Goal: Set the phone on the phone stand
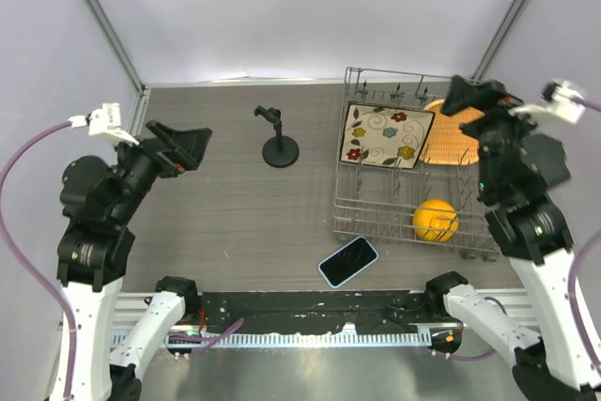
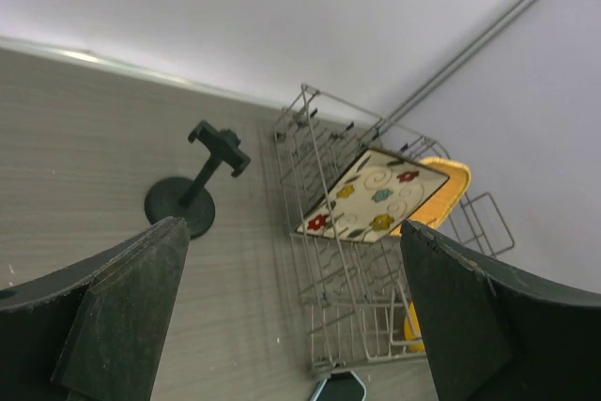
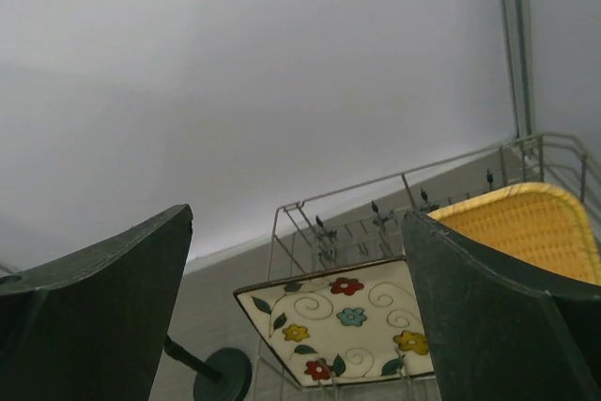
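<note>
I should swing my right gripper across, left in the top view, and tilt down onto the phone stand's head point(image 1: 269, 115) below it.
The phone point(image 1: 348, 261) lies flat, screen up, on the grey table near the front, just in front of the wire rack; its top edge shows in the left wrist view point(image 2: 340, 387). The black phone stand point(image 1: 278, 144) stands upright at mid-table and is empty; it shows in the left wrist view point(image 2: 191, 192) and partly in the right wrist view point(image 3: 214, 370). My left gripper point(image 1: 191, 144) is open and empty, raised at the left. My right gripper point(image 1: 472, 96) is open and empty, raised above the rack's back right.
A wire dish rack point(image 1: 343, 196) stands at the right, holding a square flowered plate point(image 1: 386, 135), a yellow woven plate point(image 1: 449, 136) and an orange ball point(image 1: 435, 220). Grey walls close the back and sides.
</note>
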{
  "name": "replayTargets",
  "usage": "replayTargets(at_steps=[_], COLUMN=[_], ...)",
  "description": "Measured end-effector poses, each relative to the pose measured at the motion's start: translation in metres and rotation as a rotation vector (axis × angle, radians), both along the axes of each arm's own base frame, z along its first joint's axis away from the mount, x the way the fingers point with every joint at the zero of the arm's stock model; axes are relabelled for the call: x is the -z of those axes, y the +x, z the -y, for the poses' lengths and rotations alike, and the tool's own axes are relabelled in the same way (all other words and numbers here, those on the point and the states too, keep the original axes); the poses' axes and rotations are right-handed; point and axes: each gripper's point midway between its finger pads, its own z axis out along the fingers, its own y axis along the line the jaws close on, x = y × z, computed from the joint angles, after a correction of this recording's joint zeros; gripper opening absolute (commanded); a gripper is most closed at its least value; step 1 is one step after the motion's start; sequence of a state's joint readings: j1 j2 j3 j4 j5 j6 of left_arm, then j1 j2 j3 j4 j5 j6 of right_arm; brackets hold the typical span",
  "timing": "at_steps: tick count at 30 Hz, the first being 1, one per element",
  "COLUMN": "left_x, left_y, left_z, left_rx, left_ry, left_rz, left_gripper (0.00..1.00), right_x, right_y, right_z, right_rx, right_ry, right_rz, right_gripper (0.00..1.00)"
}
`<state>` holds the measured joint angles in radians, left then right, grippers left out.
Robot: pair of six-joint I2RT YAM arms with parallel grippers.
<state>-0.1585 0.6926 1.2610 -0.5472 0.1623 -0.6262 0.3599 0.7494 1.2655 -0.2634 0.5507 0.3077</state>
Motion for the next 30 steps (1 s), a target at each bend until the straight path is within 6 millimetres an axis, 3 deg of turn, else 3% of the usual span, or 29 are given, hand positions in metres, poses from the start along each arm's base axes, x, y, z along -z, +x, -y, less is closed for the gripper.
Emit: replayTargets(at_steps=[5, 8, 12, 15, 18, 23, 30], left_x=[0.035, 0.055, 0.073, 0.071, 0.066, 0.066, 0.069], left_y=[0.014, 0.016, 0.009, 0.004, -0.003, -0.008, -0.014], left_z=[0.014, 0.016, 0.014, 0.012, 0.011, 0.001, -0.004], left_rx=[0.069, 0.076, 0.070, 0.064, 0.063, 0.019, -0.002], left_ry=[0.012, 0.014, 0.006, 0.005, 0.004, 0.037, 0.064], left_rz=[-0.117, -0.173, -0.211, -0.198, -0.176, -0.174, -0.176], left_gripper=[1.00, 1.00, 1.00, 1.00, 1.00, 1.00, 1.00], right_x=[0.032, 0.058, 0.081, 0.107, 0.137, 0.172, 0.235], right_y=[0.057, 0.088, 0.104, 0.097, 0.090, 0.110, 0.146], right_z=[-0.040, -0.083, -0.175, -0.249, -0.299, -0.339, -0.357], right_rx=[-0.100, -0.250, -0.488, -0.648, -0.752, -0.802, -0.785], right_ry=[0.007, -0.026, -0.146, -0.263, -0.376, -0.519, -0.781], right_rz=[-0.159, -0.256, -0.346, -0.389, -0.433, -0.478, -0.601], right_gripper=[0.99, 0.99, 0.99, 0.99, 0.98, 0.88, 0.86])
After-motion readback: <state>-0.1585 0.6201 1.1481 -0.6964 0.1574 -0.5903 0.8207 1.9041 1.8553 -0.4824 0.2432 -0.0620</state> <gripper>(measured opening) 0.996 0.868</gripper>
